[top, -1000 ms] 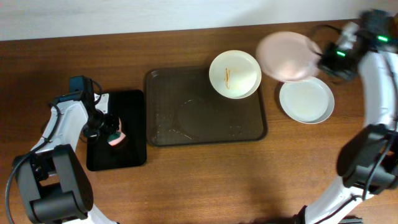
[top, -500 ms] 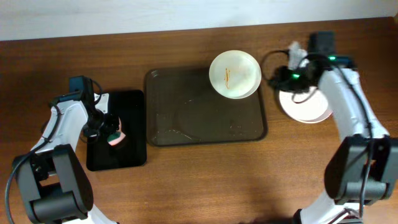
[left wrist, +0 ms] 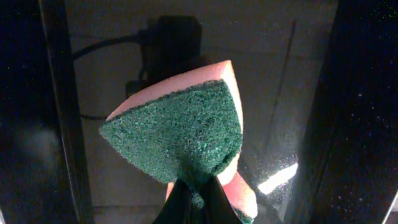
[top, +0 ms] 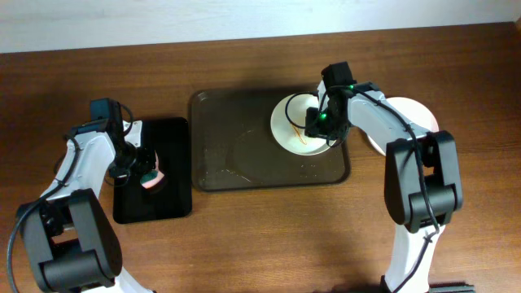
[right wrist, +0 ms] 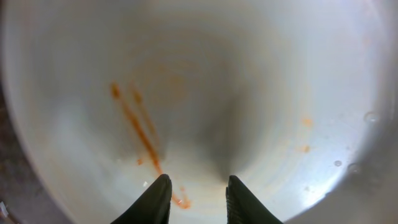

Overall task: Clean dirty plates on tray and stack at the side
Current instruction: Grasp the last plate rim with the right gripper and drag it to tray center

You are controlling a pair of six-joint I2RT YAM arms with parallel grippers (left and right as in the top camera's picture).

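Observation:
Next, my left gripper moves the sponge [left wrist: 186, 130] across to wipe the plate, as orange streaks still show. Then it returns and lowers into the black tray [left wrist: 270, 115] to release the sponge.
A white plate [top: 289, 122] with thin orange sauce streaks lies on the back right part of the dark brown tray [top: 244, 155]. My right gripper [top: 316, 129] is open and empty just above this plate. In the right wrist view the plate [right wrist: 249, 93] fills the frame, with the streaks [right wrist: 140, 134] just ahead of the open fingers [right wrist: 196, 199]. Clean white plates [top: 417, 120] lie on the table right of the tray, partly hidden by the right arm. My left gripper [top: 146, 175] is shut on a green and pink sponge [left wrist: 186, 130].
The sponge hangs over a narrow glossy black tray [top: 163, 203] left of the brown tray. Faint wet rings and smears [top: 252, 155] mark the brown tray's surface. Wooden table lies all round, with a pale wall at the back.
My right arm has swung left from the side plates to over the dirty plate on the tray. The plate it held a second ago has left the gripper. The left arm has not moved.

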